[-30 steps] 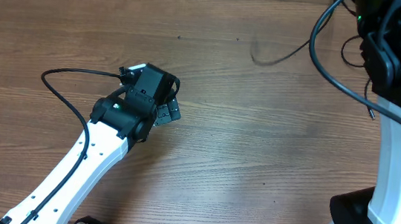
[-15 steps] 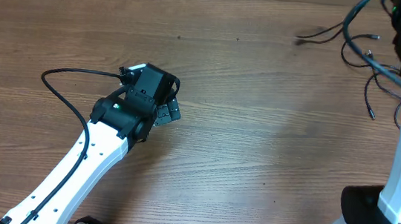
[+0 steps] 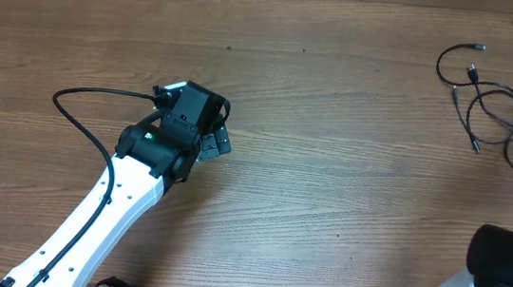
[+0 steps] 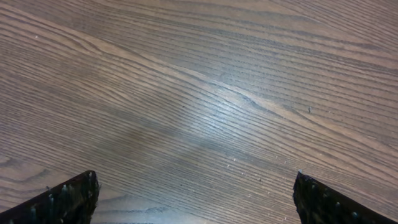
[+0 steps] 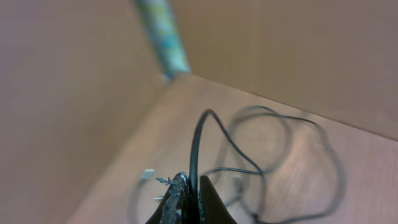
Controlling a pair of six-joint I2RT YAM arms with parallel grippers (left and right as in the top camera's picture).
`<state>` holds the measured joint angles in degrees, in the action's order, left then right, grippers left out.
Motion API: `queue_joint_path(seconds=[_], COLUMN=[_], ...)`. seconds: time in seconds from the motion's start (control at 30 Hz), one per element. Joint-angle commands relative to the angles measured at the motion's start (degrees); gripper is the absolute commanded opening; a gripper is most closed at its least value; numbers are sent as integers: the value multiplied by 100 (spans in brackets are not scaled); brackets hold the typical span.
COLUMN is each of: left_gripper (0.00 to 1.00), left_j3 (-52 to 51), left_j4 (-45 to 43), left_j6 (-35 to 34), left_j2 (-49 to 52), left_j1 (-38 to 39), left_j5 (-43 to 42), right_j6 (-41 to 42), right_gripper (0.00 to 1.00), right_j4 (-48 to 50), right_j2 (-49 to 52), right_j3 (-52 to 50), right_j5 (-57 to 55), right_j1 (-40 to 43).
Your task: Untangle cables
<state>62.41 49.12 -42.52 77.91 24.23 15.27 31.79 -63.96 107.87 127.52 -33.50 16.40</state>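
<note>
The cord in my right gripper still joins crossed loops. My right gripper should next pull back and to the right in the overhead view, off the tangle, and let go of the cord.
The cables (image 3: 491,92) are thin black cords with small plug ends, spread in loose loops at the far right of the wooden table (image 3: 330,170). In the right wrist view my right gripper (image 5: 194,190) is shut on one black cord (image 5: 194,143), which rises from between the fingers and joins blurred loops (image 5: 280,162) behind. In the overhead view that gripper is off the right edge. My left gripper (image 3: 216,143) rests left of centre, far from the cables. Its fingertips (image 4: 68,198) stand wide open over bare wood, with nothing between them.
The left arm's own thicker black cable (image 3: 78,110) arcs out to its left. The right arm's white link and black joint (image 3: 511,266) fill the lower right corner. A brown wall (image 5: 62,93) stands beside the table in the right wrist view.
The right arm has swung right to the edge of the overhead view, uncovering the cables at the far right edge. The left arm has not moved.
</note>
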Motion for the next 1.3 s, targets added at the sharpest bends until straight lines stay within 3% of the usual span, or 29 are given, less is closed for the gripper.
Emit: queue_joint_path(seconds=[0.0, 0.57, 0.63, 0.73, 0.77, 0.97, 1.13, 1.27], left_gripper=[100, 100, 100, 100, 100, 100, 100, 100], left_j3=[105, 105, 105, 105, 105, 105, 105, 105], left_j4=[-7, -9, -7, -7, -7, -7, -7, -9], left_j6=[-79, -76, -79, -79, -79, -79, -79, -79], left_j2=[0, 0, 0, 0, 0, 0, 0, 0], left_j1=[-22, -22, -22, -22, -22, -22, -22, -22], left_j5=[76, 76, 76, 79, 76, 76, 79, 76], right_j6=[-15, 293, 293, 291, 291, 144, -1650, -2555], right_gripper=[4, 7, 24, 86, 100, 100, 100, 100], right_j4=[44, 688, 699, 730, 730, 734, 905, 835], right_j2=[-15, -4, -4, -4, -4, -4, -4, -4], right_j3=[-426, -1615, -1615, -1615, -1615, -1615, -1615, -1615], right_j5=[-107, 603, 772, 927, 1012, 1836, 3858, 4546], right_j1=[468, 2142, 2277, 2365, 2382, 2380, 2159, 1572])
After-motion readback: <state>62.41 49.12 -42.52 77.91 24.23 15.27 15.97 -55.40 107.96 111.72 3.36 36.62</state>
